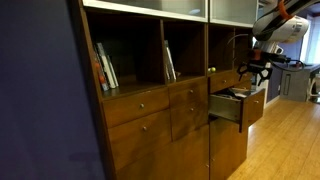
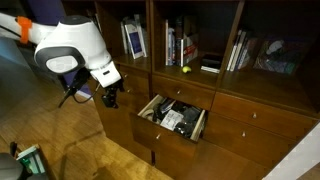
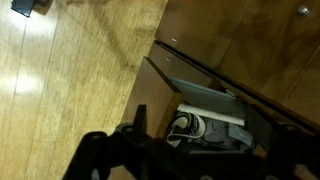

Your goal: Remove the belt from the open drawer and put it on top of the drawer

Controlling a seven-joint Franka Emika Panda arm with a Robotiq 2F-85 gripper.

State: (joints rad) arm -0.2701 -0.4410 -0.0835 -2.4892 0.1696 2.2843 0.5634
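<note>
I will move my gripper outward over the open drawer next and turn it square to the drawer's sides. I will then lower it onto the coiled belt (image 2: 165,108) (image 3: 187,126), since the belt lies below the drawer's rim.
The reddish-brown wooden drawer (image 1: 250,108) stands pulled out of the cabinet; it also shows in the other exterior view (image 2: 168,134) and in the wrist view (image 3: 160,88). Inside it lies a coiled belt (image 3: 185,125) with pale and dark bands, beside dark flat items; it is faintly visible in an exterior view (image 2: 172,119). My gripper (image 3: 200,152) hovers above and in front of the drawer. Its fingers are spread apart and hold nothing. It shows in both exterior views (image 1: 255,68) (image 2: 108,96), apart from the drawer.
Closed wider drawers (image 2: 250,120) flank the open one. Shelves above hold books (image 2: 180,45) and a small yellow ball (image 2: 185,69). More books (image 1: 105,68) stand on a shelf. Wooden floor (image 3: 70,80) lies in front of the cabinet.
</note>
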